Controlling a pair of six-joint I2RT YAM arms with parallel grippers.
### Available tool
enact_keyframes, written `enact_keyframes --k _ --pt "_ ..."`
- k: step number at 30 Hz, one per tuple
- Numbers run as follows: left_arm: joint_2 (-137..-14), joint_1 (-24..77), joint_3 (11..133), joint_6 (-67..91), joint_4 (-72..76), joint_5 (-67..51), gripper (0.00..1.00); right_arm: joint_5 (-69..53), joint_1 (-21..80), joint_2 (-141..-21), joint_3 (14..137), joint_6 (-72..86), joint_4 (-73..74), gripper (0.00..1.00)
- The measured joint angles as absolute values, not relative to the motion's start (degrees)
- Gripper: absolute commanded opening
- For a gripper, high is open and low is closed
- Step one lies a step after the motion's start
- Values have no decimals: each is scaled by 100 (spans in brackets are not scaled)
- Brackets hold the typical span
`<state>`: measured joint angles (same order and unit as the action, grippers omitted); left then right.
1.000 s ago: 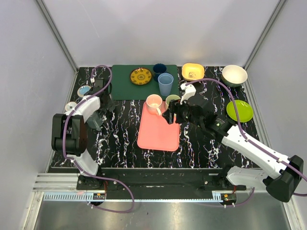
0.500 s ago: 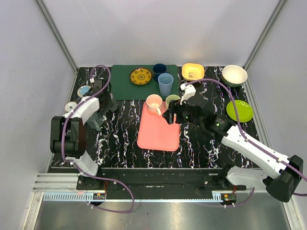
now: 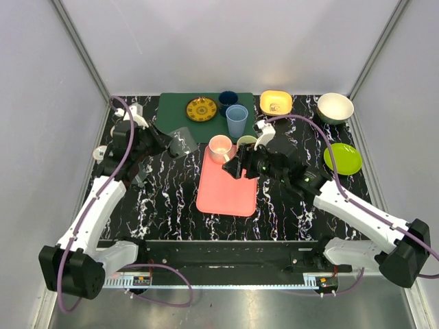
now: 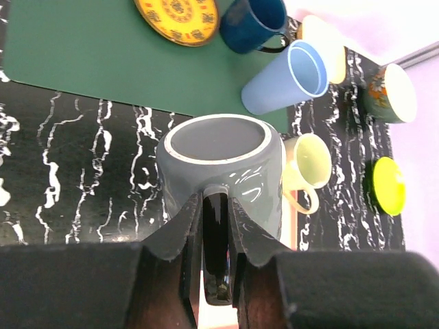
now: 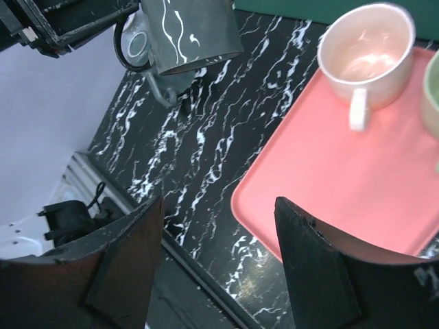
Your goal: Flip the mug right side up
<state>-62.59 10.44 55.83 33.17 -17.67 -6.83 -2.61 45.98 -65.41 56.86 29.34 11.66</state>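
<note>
I should next tilt my left gripper down, lower it and pull it back to let go of the mug, because the bare tabletop beside the tray is below the gripper, toward my base.
A grey mug (image 3: 180, 140) hangs in the air over the left part of the table, tipped on its side. My left gripper (image 3: 163, 142) is shut on its dark handle (image 4: 217, 253). In the left wrist view the mug (image 4: 219, 161) shows a flat grey end with a pale ring, facing the back of the table. The right wrist view shows it (image 5: 188, 31) at the top left, clear of the tabletop. My right gripper (image 3: 237, 166) is open and empty above the pink tray (image 3: 226, 188), its jaws wide apart (image 5: 218, 205).
A pink mug (image 3: 220, 147) and a pale green mug (image 3: 246, 143) stand upright at the tray's far end. A blue tumbler (image 3: 236, 120), dark blue mug (image 3: 228, 100) and yellow plate (image 3: 201, 109) sit on the green mat (image 3: 173, 127). Yellow bowl (image 3: 276, 102), white bowl (image 3: 335, 107), green plate (image 3: 342, 158) at right.
My left arm has unfolded from the left edge and carried the grey mug up and to the right, toward the tray. My right gripper shifted slightly left.
</note>
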Motion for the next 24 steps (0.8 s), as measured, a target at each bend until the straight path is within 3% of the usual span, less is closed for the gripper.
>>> enact_keyframes --k 11,24 --pt "-5752 1087 4783 3636 -1710 -991 0 -1278 4602 -6862 5457 3889 259 68" --pt "-5706 1304 4139 3148 -1522 550 0 -1441 4609 -6993 5443 3968 64 68"
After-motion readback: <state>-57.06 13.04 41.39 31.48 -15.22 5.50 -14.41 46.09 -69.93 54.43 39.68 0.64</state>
